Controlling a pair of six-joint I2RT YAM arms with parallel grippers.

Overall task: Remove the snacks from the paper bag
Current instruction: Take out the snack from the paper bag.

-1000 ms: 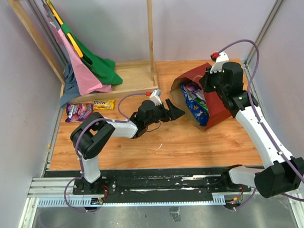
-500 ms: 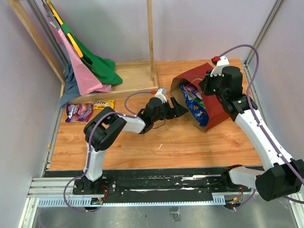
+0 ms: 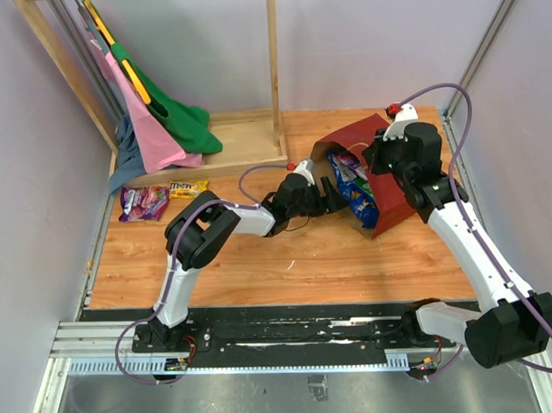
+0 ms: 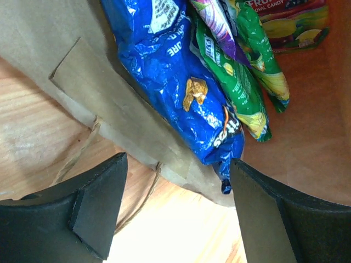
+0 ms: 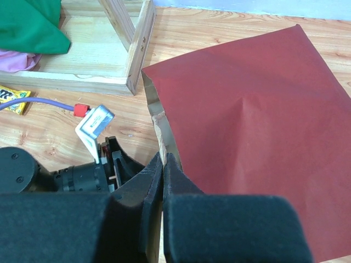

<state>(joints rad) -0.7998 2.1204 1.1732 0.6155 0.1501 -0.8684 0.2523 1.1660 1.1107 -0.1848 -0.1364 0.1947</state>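
Note:
The Doritos bag [image 4: 175, 71] lies nearest the paper bag's opening, so my left gripper will next go down farther inside, onto the lower part of the Doritos bag.
The dark red paper bag [image 3: 388, 180] lies on its side on the wooden table, mouth toward the left. Inside lie a blue Doritos bag [image 4: 175, 71], a green packet [image 4: 241, 87] and a purple-topped packet [image 4: 216, 16]. My left gripper [image 3: 335, 197] is open at the bag's mouth, its fingers [image 4: 98, 203] on either side of the Doritos bag's lower corner, not touching it. My right gripper [image 5: 164, 159] is shut on the bag's upper rim [image 5: 159, 120] and holds the mouth open. A purple packet [image 3: 142, 202] and a yellow packet [image 3: 188, 188] lie on the table at the left.
A wooden rack [image 3: 238, 144] stands at the back left with pink [image 3: 151, 129] and green [image 3: 187, 119] cloths hanging on it. The bag's string handle [image 4: 82, 148] lies on the table by the mouth. Metal frame posts stand at the right edge.
My left gripper has moved right, from the middle of the table up to the bag's mouth. My right gripper has kept its hold on the rim.

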